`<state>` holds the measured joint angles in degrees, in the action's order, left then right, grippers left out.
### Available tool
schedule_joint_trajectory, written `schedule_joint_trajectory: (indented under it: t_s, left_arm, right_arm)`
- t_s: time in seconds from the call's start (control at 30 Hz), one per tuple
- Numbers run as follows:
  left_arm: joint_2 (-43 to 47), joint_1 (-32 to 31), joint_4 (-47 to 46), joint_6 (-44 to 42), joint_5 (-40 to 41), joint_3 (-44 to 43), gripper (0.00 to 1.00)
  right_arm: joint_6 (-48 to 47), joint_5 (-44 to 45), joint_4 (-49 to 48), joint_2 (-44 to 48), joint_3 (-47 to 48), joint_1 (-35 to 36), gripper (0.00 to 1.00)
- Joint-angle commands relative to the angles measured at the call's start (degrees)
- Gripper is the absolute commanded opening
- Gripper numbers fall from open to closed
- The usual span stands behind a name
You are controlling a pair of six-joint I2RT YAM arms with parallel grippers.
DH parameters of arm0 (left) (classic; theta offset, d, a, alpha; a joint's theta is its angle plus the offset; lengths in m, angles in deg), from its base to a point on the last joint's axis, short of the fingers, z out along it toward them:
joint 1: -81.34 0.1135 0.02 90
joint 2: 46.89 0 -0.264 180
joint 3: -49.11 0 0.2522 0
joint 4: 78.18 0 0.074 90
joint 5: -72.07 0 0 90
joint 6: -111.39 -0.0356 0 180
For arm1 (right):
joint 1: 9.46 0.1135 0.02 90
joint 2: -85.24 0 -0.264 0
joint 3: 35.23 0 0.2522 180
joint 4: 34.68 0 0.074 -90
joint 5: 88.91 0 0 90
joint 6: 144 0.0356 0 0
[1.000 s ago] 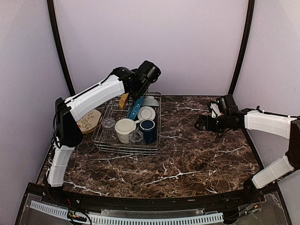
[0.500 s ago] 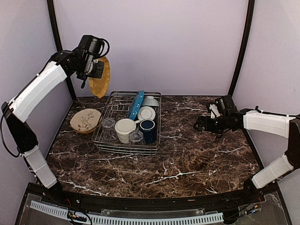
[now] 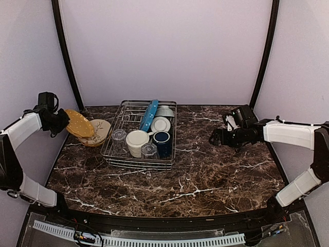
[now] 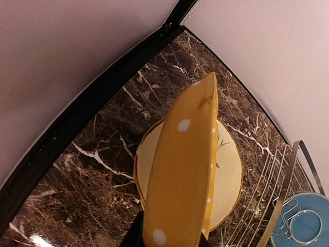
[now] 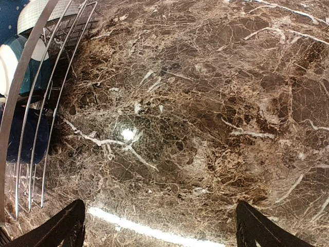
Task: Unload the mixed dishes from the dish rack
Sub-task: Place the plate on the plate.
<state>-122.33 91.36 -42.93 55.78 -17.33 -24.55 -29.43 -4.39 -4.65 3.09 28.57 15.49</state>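
The left gripper lowers next, turning level over the floral plate (image 3: pixel 96 133) (image 4: pixel 225 172) to release, because the cream floral plate lies directly below the tilted yellow dotted plate.
My left gripper (image 3: pixel 60 121) is shut on the yellow dotted plate (image 3: pixel 78 123), holding it tilted just above the cream floral plate (image 3: pixel 100 131) that lies on the table left of the dish rack (image 3: pixel 114 148). In the left wrist view the yellow plate (image 4: pixel 180 170) hangs edge-on over the floral plate (image 4: pixel 229 175). The rack holds a blue dotted plate (image 3: pixel 149 115) on edge, a cream bowl (image 3: pixel 136 141), white bowls (image 3: pixel 160 124), a dark blue mug (image 3: pixel 162 139) and clear glasses (image 3: pixel 119 137). My right gripper (image 3: pixel 215 137) is open and empty, right of the rack.
Dark marble table (image 3: pixel 205 175) with lilac walls and black corner posts (image 3: pixel 64 51) around it. In the right wrist view the rack's wire side (image 5: pixel 31 103) sits at the left, with bare marble (image 5: pixel 195 128) under the fingers.
My left arm swung the yellow plate from high at the back left down and leftward to just above the floral plate. The right gripper shifted slightly left.
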Motion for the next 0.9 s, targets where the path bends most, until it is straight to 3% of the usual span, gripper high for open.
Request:
schedule_joint_trajectory:
  t_s: [0.0,0.17,0.4,0.7,0.87]
  left_arm:
    - [0.22,1.9,-23.89,10.57,-14.77,4.49,0.01]
    - [-6.55,2.34,-36.39,15.69,-20.6,9.03,0.01]
    - [-12.8,2.34,-41.98,19.1,-22.92,10.53,0.01]
    - [-16.98,2.29,-45.25,18.52,-21.06,13.32,0.01]
    - [-17.63,2.32,-40.66,16.79,-19.62,12.78,0.15]
  right_arm:
    - [0.77,1.05,-0.69,-0.84,1.93,1.03,0.99]
    - [0.69,1.75,0.51,-1.08,3.01,1.41,0.99]
    - [0.48,2.24,0.42,-0.77,2.9,1.63,0.99]
    - [-0.22,2.25,0.32,-2.22,4.24,1.85,0.99]
    - [-0.14,1.96,0.44,-2.68,4.54,2.03,0.99]
